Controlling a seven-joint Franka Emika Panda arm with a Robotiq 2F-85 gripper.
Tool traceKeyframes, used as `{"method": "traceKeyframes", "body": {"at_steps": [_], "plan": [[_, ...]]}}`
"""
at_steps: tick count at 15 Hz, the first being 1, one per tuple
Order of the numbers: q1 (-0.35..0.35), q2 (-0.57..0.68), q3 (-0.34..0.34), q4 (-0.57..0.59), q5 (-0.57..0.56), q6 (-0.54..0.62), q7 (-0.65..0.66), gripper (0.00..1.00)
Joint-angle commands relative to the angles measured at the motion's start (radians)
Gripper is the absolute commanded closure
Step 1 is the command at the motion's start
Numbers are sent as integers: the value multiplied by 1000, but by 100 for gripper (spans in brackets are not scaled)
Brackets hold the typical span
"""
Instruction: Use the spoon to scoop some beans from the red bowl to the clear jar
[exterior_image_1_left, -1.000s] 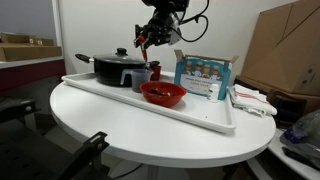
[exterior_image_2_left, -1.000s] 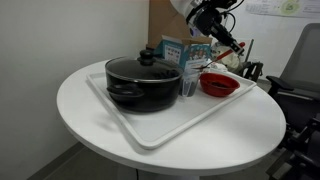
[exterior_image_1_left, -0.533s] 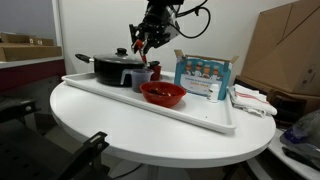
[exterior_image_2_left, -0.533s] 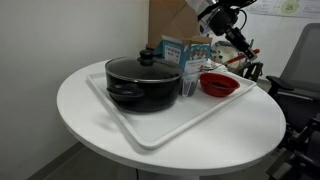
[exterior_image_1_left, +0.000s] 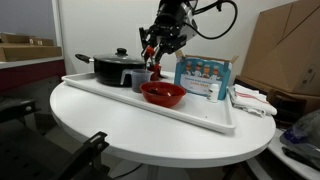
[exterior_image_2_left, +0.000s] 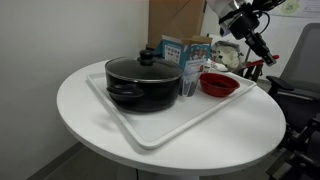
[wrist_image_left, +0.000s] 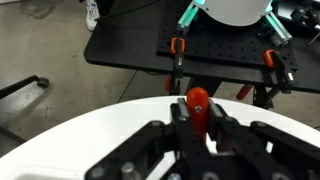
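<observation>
I will lower my gripper to the red bowl and release the spoon inside, because the bowl is open below my gripper and the spoon hangs toward it.
My gripper hangs in the air near the red bowl, shut on the thin red-orange spoon, whose handle end sticks up between the fingers in the wrist view. In an exterior view the gripper is up and to the right of the red bowl, with the spoon slanting down from it. Dark beans lie in the bowl. The clear jar stands between the bowl and the black pot; it also shows in an exterior view.
Everything stands on a white tray on a round white table. A blue box stands behind the bowl. A small dark-red cup stands next to the jar. Cardboard boxes and a chair surround the table.
My gripper has swung with the spoon away from the pot and jar side, over towards the red bowl, and turned as it went. The bowl, jar and pot have not moved.
</observation>
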Motion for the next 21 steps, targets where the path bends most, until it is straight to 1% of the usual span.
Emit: {"method": "traceKeyframes", "body": {"at_steps": [1, 4, 13, 21], "plan": [[-20, 12, -21, -6, -10, 15, -21, 91], [-19, 44, -22, 27, -6, 3, -5, 91], [5, 201, -12, 138, -8, -11, 27, 91], [1, 255, -13, 226, -8, -11, 19, 91]]}}
